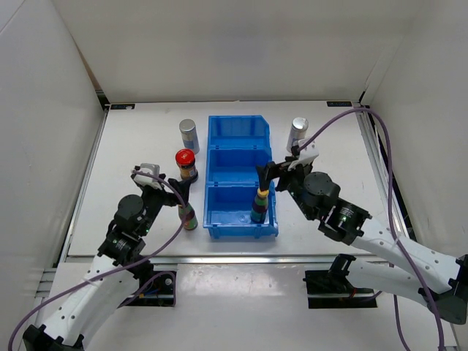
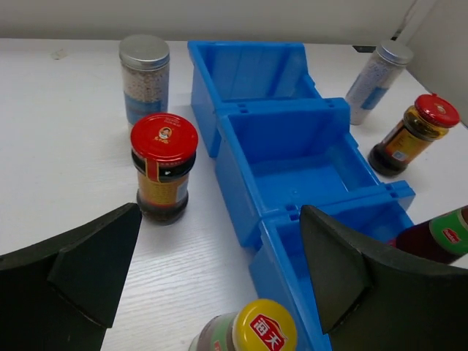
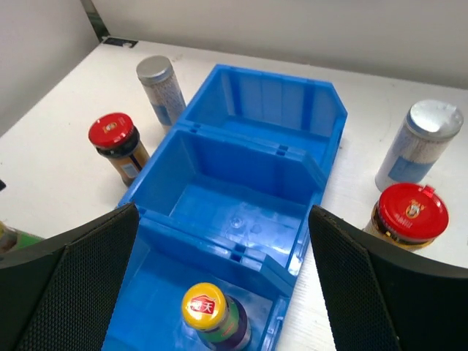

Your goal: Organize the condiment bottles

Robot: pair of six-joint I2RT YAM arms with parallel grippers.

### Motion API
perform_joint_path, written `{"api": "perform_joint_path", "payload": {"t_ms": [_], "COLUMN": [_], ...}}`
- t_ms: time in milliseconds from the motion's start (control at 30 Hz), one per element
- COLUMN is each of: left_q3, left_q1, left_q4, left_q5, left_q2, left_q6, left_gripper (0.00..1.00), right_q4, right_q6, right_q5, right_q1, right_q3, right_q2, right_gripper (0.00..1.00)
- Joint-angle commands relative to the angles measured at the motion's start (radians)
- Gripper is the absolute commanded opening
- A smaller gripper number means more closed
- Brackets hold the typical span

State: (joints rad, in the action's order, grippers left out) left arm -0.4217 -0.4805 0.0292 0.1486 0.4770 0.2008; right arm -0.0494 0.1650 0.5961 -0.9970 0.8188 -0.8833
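My left gripper will move down and toward the bin, with its open fingers around the bottle's yellow cap (image 2: 269, 333), because the cap is below my fingers and nearer the bin.
The blue bin (image 1: 219, 150) stands mid-table. One yellow-capped bottle (image 1: 260, 203) stands upright in its near compartment (image 3: 157, 303); my right gripper (image 1: 268, 174) is open just above and behind it, jaws wide apart in the right wrist view (image 3: 223, 281). The second yellow-capped bottle (image 1: 189, 214) stands on the table left of the bin; my left gripper (image 1: 180, 189) is open over it, with its cap (image 2: 265, 327) low between the fingers and untouched. Silver-capped bottles (image 1: 189, 135) (image 1: 297, 133) flank the bin's far end. One red-capped jar (image 1: 186, 164) stands left of the bin, another (image 3: 408, 216) right of it.
The bin's far (image 3: 270, 102) and middle (image 3: 234, 197) compartments hold nothing. White walls enclose the table on the left, back and right. The table's near edge (image 1: 219, 257) runs just in front of the bin.
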Motion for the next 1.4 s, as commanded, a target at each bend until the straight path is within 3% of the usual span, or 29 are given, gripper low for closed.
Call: {"api": "perform_joint_path", "payload": {"t_ms": [0,133,233,333,533,733,900,1133,1233,1267,1367], "left_q3": [0.017,0.006,-0.003,-0.017,0.064,0.112,0.162,0.162,0.135,0.111,0.036], "left_q1": [-0.007,-0.007,-0.035,-0.056,-0.104,-0.104,-0.141,-0.150,-0.150,-0.150,-0.150], "left_q4": [-0.026,-0.026,-0.014,0.050,0.022,-0.056,-0.135,-0.146,-0.135,-0.117,-0.092], "left_q5": [-0.038,-0.216,-0.248,-0.150,0.011,0.055,0.114,0.146,0.146,0.155,0.169], "left_q2": [-0.006,0.026,0.063,0.095,0.049,0.121,0.212,0.232,0.209,0.209,0.189], "left_q6": [0.032,-0.004,0.011,0.067,0.143,0.163,0.163,0.172,0.163,0.152,0.097], "left_gripper": [1.00,1.00,1.00,1.00,1.00,1.00,0.94,0.73,0.52,0.39,0.20], "right_q4": [0.008,0.043,0.065,0.065,0.083,0.092,0.102,0.123,0.123,0.123,0.123], "right_q6": [0.039,0.076,0.076,0.076,0.085,0.085,0.094,0.094,0.094,0.094,0.103], "right_q5": [0.030,0.030,0.030,0.048,0.057,0.068,0.068,0.079,0.079,0.079,0.079], "right_q1": [-0.005,-0.005,-0.005,-0.005,-0.005,0.005,0.005,0.005,0.014,0.014,0.023], "right_q3": [-0.035,-0.053,-0.053,-0.075,-0.084,-0.084,-0.093,-0.093,-0.084,-0.084,-0.084], "right_q2": [0.018,0.027,0.038,0.047,0.067,0.067,0.067,0.067,0.067,0.067,0.058], "right_gripper": [1.00,1.00,1.00,1.00,1.00,1.00,1.00,1.00,1.00,1.00,1.00]}}
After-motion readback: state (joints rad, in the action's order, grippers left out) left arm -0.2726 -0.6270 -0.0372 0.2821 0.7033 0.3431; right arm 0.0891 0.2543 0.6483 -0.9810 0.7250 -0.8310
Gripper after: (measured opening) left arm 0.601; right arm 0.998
